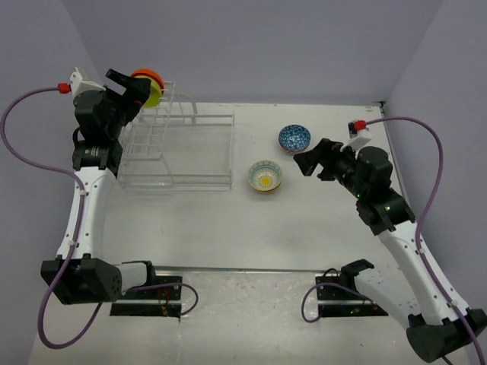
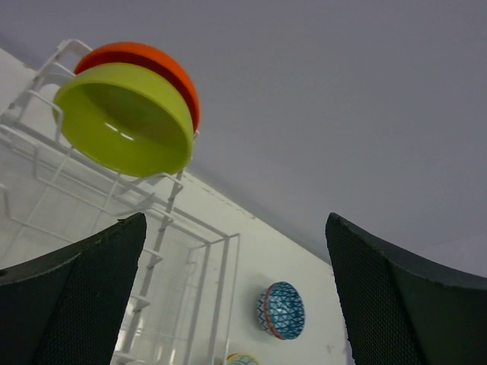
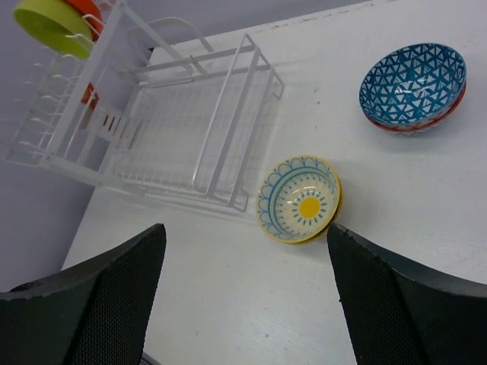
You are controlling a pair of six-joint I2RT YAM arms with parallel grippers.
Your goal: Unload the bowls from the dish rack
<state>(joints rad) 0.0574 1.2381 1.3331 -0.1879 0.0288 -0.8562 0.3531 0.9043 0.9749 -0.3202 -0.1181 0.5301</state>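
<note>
My left gripper lowers and shifts left in the wrist view onto the lime green bowl's bare rim (image 2: 188, 140) next. That part of the rim clears the rack wires.
The whitish wire dish rack (image 1: 179, 148) stands at the back left. A lime green bowl (image 1: 154, 93) and an orange bowl (image 1: 146, 75) behind it stand on edge at the top of its taller gridded end; both show in the left wrist view (image 2: 125, 118), (image 2: 163, 61). My left gripper (image 1: 128, 85) is open and empty, right beside those bowls. A blue patterned bowl (image 1: 294, 138) and a yellow-centred bowl (image 1: 265, 176) sit on the table right of the rack. My right gripper (image 1: 310, 161) is open and empty, just right of both.
The white table (image 1: 243, 228) ends at purple walls at the back and sides. The rack's low section (image 3: 190, 122) holds nothing. The two table bowls also show in the right wrist view (image 3: 413, 85), (image 3: 299, 199).
</note>
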